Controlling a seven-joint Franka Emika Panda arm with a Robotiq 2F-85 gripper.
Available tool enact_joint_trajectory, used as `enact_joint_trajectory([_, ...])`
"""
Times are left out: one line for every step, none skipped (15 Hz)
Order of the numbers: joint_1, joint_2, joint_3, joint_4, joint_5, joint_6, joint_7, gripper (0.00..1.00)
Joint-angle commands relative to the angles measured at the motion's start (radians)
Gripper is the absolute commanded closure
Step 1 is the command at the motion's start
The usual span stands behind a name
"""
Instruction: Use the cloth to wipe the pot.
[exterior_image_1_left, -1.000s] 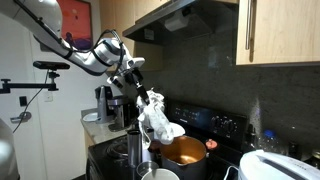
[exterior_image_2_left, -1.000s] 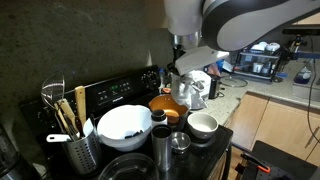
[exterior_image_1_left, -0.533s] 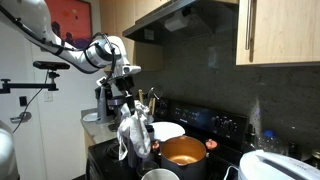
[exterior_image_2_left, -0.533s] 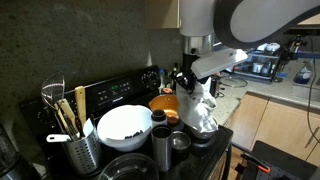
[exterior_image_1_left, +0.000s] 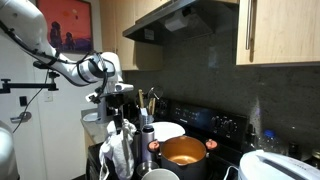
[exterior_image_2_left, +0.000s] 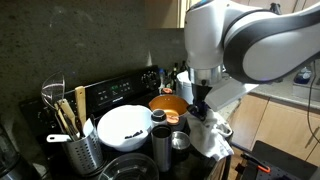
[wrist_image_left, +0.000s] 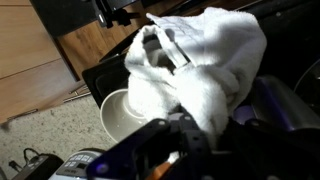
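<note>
The gripper should next move down toward the stove's front edge beside the metal cup and let go of the white cloth, as that spot is below the gripper.
My gripper is shut on a white cloth, which hangs down from it in front of the stove. The cloth also shows in the other exterior view and fills the wrist view. The copper pot sits on the black stove, to the right of the cloth and apart from it. In an exterior view the pot is partly hidden behind a metal bottle. The gripper is off the pot, over the stove's front edge.
A white bowl, a utensil holder, a metal cup and a small white bowl crowd the stove. The larger white bowl stands behind the pot. A coffee machine is beside the stove. A range hood hangs overhead.
My gripper carried the cloth away from above the pot, down and towards the stove's front edge. The pot did not move.
</note>
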Motion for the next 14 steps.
enact_joint_trajectory([-0.027,0.012,0.044,-0.089,0.004,0.142,0.002,0.94])
enact_joint_trajectory([-0.033,0.024,0.053,-0.114,-0.005,0.207,0.014,0.94])
enact_joint_trajectory([-0.039,0.035,0.059,-0.135,-0.007,0.27,0.02,0.94])
enact_joint_trajectory([-0.053,0.056,0.07,-0.153,-0.018,0.338,0.032,0.94])
enact_joint_trajectory([-0.068,0.076,0.079,-0.166,-0.03,0.394,0.039,0.94])
enact_joint_trajectory([-0.083,0.117,0.088,-0.145,-0.035,0.425,0.043,0.94])
enact_joint_trajectory([-0.102,0.133,0.1,-0.156,-0.056,0.474,0.057,0.94])
enact_joint_trajectory([-0.121,0.153,0.112,-0.157,-0.08,0.513,0.068,0.93])
enact_joint_trajectory([-0.14,0.173,0.12,-0.157,-0.104,0.541,0.079,0.93])
enact_joint_trajectory([-0.157,0.193,0.125,-0.157,-0.13,0.569,0.094,0.7])
enact_joint_trajectory([-0.169,0.207,0.128,-0.157,-0.153,0.586,0.108,0.6])
enact_joint_trajectory([-0.182,0.215,0.13,-0.157,-0.177,0.589,0.119,0.53])
enact_joint_trajectory([-0.19,0.223,0.129,-0.156,-0.195,0.579,0.134,0.46])
enact_joint_trajectory([-0.192,0.224,0.123,-0.155,-0.204,0.563,0.14,0.39])
